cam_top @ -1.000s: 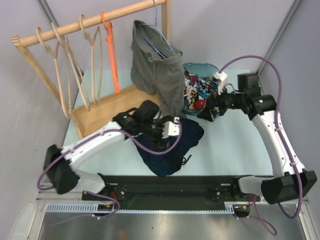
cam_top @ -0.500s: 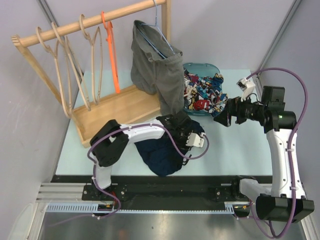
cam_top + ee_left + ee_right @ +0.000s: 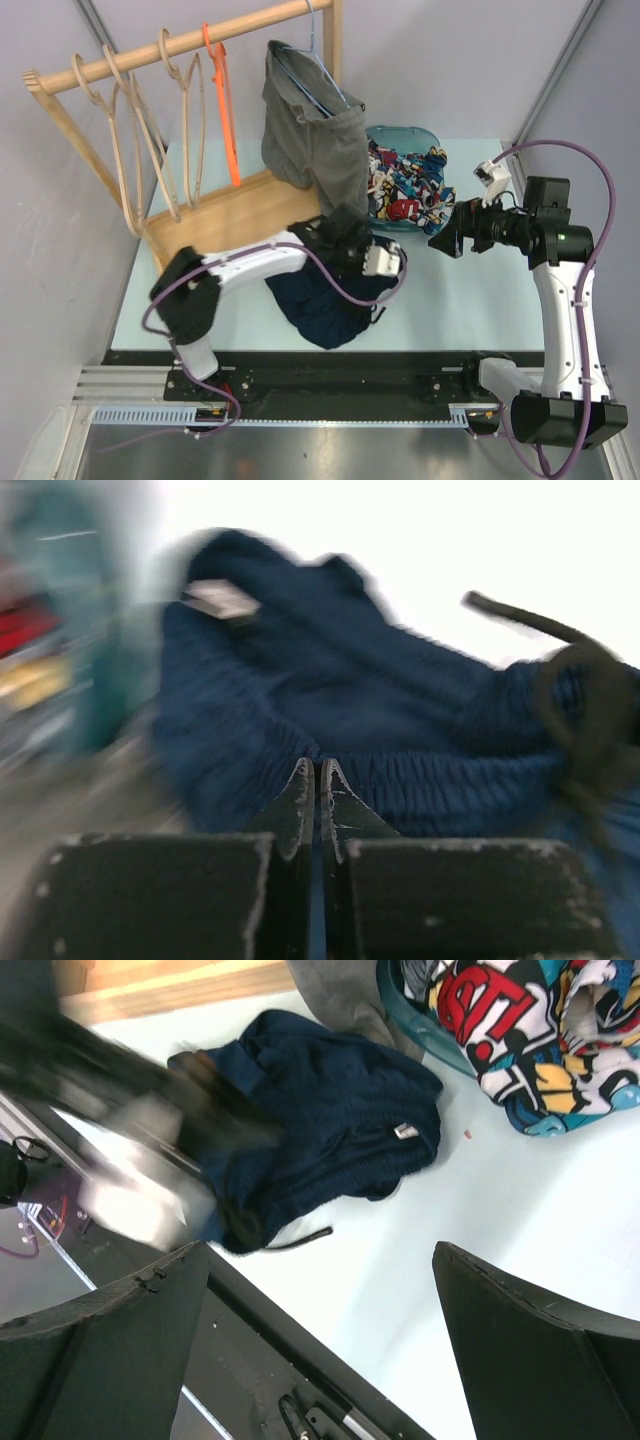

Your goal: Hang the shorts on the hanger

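Note:
The nearest end of the shorts' waistband is below my right gripper, left in the top view, so I should lower it onto that end next.
The dark navy shorts [image 3: 318, 308] lie crumpled on the pale table in front of the rack, also seen in the left wrist view [image 3: 400, 705] and the right wrist view [image 3: 330, 1125]. My left gripper [image 3: 352, 272] is down on their far right part, shut [image 3: 318, 766] on the ribbed waistband, with a strip of blue fabric pinched between the jaws. The orange hanger [image 3: 225, 110] hangs empty from the wooden rod [image 3: 180, 45] at the back left. Right of the shorts, my right gripper [image 3: 437, 243] hovers open [image 3: 320, 1248] and holds nothing.
Grey shorts [image 3: 315, 150] hang on a blue wire hanger [image 3: 320, 80] at the rod's right end. Pale wooden hangers [image 3: 130, 130] hang left of the orange one. A teal basket [image 3: 405, 133] of patterned clothes [image 3: 410, 190] stands behind the shorts. The rack's wooden base [image 3: 225, 220] lies left.
My left arm reached across the shorts, then its gripper closed on the waistband and drew back a little. My right arm pulled away to the right early, then held still.

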